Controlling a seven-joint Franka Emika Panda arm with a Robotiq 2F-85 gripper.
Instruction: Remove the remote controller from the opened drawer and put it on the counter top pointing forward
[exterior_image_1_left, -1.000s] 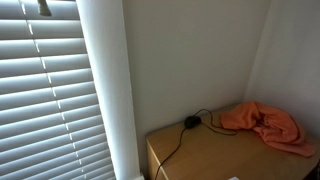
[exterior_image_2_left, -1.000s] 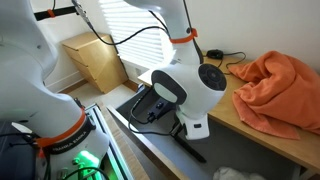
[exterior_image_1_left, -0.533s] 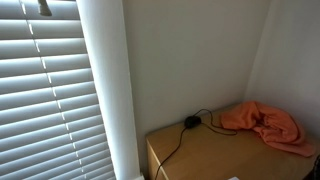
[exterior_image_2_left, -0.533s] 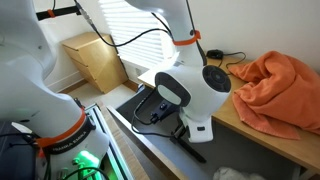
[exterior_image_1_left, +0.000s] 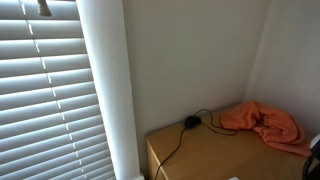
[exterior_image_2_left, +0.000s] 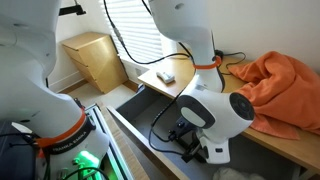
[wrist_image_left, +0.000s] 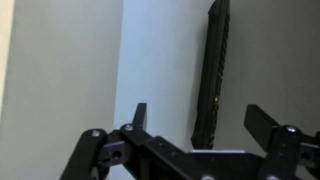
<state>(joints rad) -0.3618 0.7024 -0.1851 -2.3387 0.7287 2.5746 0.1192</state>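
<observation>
My gripper should next go down deeper into the drawer and close on the remote controller's near end (wrist_image_left: 206, 122), since that is below it, between its open fingers.
In the wrist view the remote controller (wrist_image_left: 212, 70) is a slim dark bar lying flat on a pale surface, running away from me. My gripper (wrist_image_left: 200, 112) is open. Its fingers (wrist_image_left: 140, 115) stand on either side of the remote's near end and touch nothing. In an exterior view the gripper (exterior_image_2_left: 188, 138) hangs low over the opened drawer (exterior_image_2_left: 135, 108), and the big white wrist hides the remote there. The tan counter top (exterior_image_2_left: 285, 143) runs behind the drawer and also shows in the other view as the counter top (exterior_image_1_left: 205, 152).
An orange cloth (exterior_image_2_left: 285, 82) is heaped on the counter, the same orange cloth (exterior_image_1_left: 262, 122) in the other view. A round black plug (exterior_image_1_left: 190, 122) with a thin cable lies near the wall. A small pale object (exterior_image_2_left: 166, 76) sits on the counter. A wooden box (exterior_image_2_left: 95, 58) stands under the blinds.
The wrist has swung right and lower along the drawer, towards the orange cloth. A dark bit of the arm now shows at the right edge of the blinds view.
</observation>
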